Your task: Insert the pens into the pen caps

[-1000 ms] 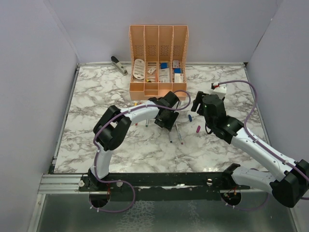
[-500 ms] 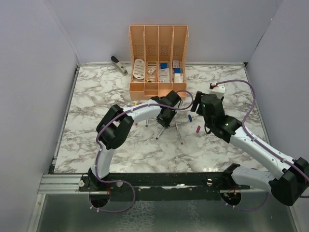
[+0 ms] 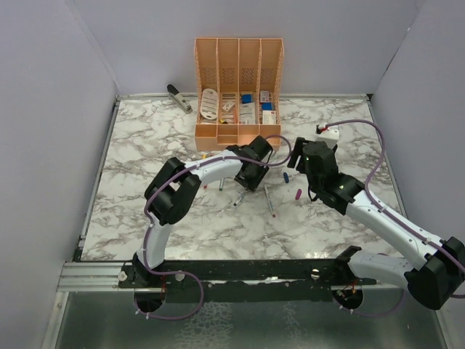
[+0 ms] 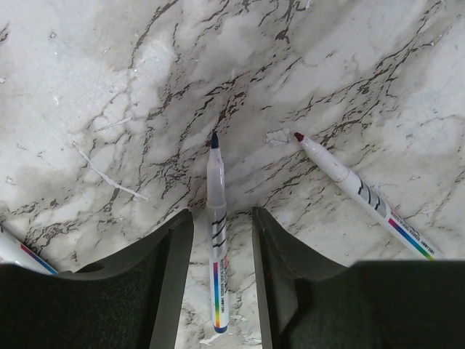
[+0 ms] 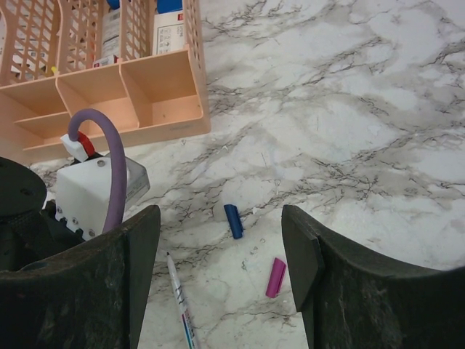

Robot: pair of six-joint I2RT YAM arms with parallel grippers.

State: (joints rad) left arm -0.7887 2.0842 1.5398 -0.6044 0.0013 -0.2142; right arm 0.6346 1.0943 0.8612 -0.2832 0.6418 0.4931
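Observation:
The blue-tipped pen's body already lies between my fingers, so my left gripper next lowers onto the blue-tipped pen's middle (image 4: 219, 238) by the black stripes and closes.
In the left wrist view a pen (image 4: 216, 254) with a dark blue tip lies on the marble between my left gripper's (image 4: 220, 213) jaws, which stand apart and do not touch it. A second pen (image 4: 356, 190) with a red tip lies to its right, and another pen's end (image 4: 18, 251) shows at the lower left. From above, the left gripper (image 3: 245, 183) sits over one pen (image 3: 238, 198), beside another pen (image 3: 269, 201). My right gripper (image 5: 219, 212) is open and empty above a blue cap (image 5: 232, 220) and a magenta cap (image 5: 275, 277). Both pen caps, blue (image 3: 286, 177) and magenta (image 3: 298, 193), lie left of the right gripper (image 3: 306, 183).
An orange organizer (image 3: 238, 87) with white stationery stands at the back middle. A grey stapler (image 3: 176, 97) lies to its left. A small white box (image 3: 328, 131) sits on the right arm's wrist. The left arm's wrist with its purple cable (image 5: 102, 174) is close on the right gripper's left.
The left jaws closed and then parted again. The pen under them slid left and turned from upright to slanted. The right arm held still.

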